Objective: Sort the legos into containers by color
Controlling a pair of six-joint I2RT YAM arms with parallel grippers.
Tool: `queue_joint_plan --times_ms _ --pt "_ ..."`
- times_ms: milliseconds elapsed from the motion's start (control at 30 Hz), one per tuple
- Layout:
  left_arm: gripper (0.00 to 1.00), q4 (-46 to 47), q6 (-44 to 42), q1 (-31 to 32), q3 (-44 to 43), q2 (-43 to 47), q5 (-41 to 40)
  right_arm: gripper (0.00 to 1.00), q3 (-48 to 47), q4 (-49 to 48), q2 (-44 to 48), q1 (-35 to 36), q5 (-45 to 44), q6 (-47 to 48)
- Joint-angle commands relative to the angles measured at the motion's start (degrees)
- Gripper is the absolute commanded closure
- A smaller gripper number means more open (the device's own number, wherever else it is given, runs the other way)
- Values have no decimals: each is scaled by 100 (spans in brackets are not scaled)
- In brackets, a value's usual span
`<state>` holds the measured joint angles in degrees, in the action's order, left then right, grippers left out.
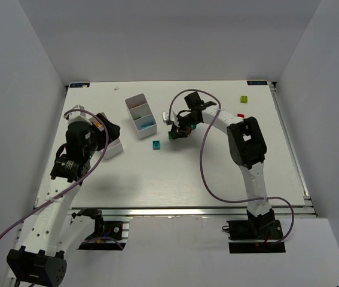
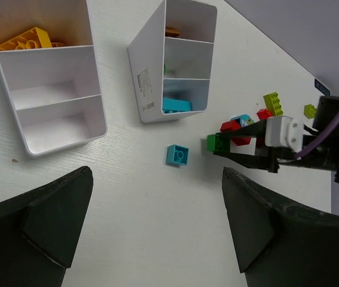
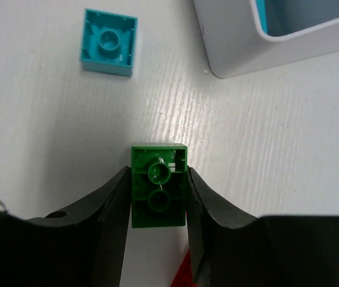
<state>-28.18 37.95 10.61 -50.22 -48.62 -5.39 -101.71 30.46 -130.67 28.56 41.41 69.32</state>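
Note:
The middle bin's central section [image 1: 140, 112] lies outward, to the left in the top view, so my right gripper needs to rise over it and release the green brick.
My right gripper [image 3: 157, 194] is shut on a green brick [image 3: 158, 186], held underside up just above the table; the top view shows it [image 1: 173, 136] right of the middle white bin [image 1: 139, 117]. A teal brick [image 3: 109, 42] lies loose on the table close ahead, also seen in the left wrist view [image 2: 177, 155]. That bin [image 2: 148, 72] holds a teal brick [image 2: 175, 106] in its near compartment. The left white bin [image 2: 43, 128] holds yellow bricks [image 2: 28, 39]. My left gripper [image 2: 157, 221] is open and empty above bare table, next to the left bin [image 1: 114, 148].
Red bricks [image 2: 235, 128] and a lime brick [image 2: 272, 101] lie clustered behind the right gripper. Another lime brick [image 1: 244, 99] and a red brick [image 1: 240, 115] sit further right. The right arm's purple cable [image 1: 204, 167] loops over the table.

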Motion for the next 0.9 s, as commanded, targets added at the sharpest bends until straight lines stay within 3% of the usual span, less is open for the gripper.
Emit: queue_joint_plan --times_ms 0,167,333,867 --pt "2 146 -16 -24 -190 98 -120 91 466 -847 963 -69 289 -628" --pt "2 261 -60 -33 -217 107 -138 95 1222 -2014 1798 -52 280 -1271" --pt "2 287 -95 -33 -217 90 -120 96 1259 -2948 1967 238 -18 -1764" --pt "2 235 -51 -33 -15 344 -182 93 240 -4259 816 1029 -1460 -1501"
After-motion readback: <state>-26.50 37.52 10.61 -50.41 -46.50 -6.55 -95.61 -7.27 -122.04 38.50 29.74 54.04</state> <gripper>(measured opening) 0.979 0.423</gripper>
